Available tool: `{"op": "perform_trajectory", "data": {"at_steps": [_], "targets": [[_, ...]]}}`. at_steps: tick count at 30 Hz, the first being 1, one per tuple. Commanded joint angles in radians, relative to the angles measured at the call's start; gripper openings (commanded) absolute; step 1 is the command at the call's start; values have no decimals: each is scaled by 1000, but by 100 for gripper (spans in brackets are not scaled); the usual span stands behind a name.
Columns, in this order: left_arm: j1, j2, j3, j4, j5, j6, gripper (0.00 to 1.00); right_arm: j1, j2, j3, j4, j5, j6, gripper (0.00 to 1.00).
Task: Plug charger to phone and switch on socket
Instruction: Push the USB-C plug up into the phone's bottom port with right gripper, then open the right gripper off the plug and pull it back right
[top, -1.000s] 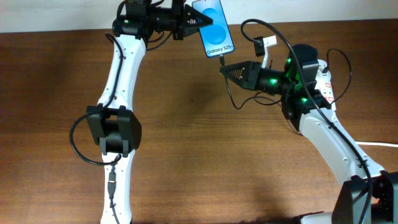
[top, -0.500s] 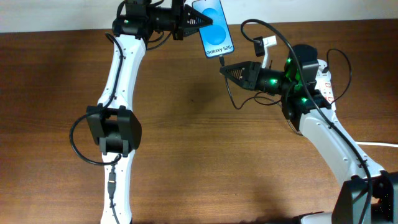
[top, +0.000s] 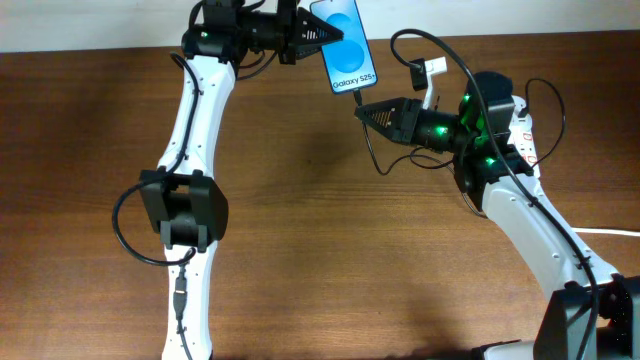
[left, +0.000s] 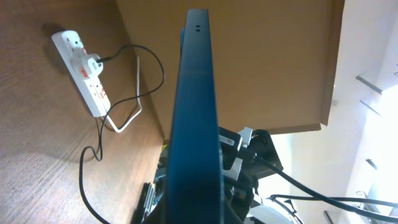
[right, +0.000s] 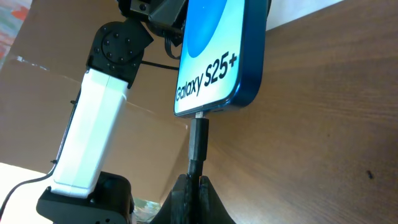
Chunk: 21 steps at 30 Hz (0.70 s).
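My left gripper moves back and down next, tilting toward the table, to the bare tabletop and releases the phone (top: 345, 45), since the plug already sits in its port.
My left gripper (top: 318, 36) is shut on the phone (top: 345, 45), holding it above the table's far edge; its blue screen with dark "Galaxy S25+" text faces up. In the left wrist view the phone (left: 198, 118) shows edge-on. My right gripper (top: 362, 110) is shut on the charger cable (right: 198, 143) just behind its black plug, and the plug tip sits in the phone's bottom port (right: 200, 116). The thin black cable (top: 372, 155) curls back to the white socket strip (top: 525, 135) at the right, also seen in the left wrist view (left: 81, 71).
A thick white cord (top: 605, 232) runs off the strip to the right edge. A white adapter (top: 430, 68) sits in the strip's far end with the black cable looping above it. The wall lies just behind the phone.
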Motion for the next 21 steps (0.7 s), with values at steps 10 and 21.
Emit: {"op": "perform_trajectory", "data": {"at_steps": [10, 21], "targets": [[-33, -6, 8, 2, 74, 13, 0, -16, 13, 1, 12, 80, -6, 4], [-33, -6, 8, 2, 74, 13, 0, -21, 13, 1, 11, 68, -7, 4]]}}
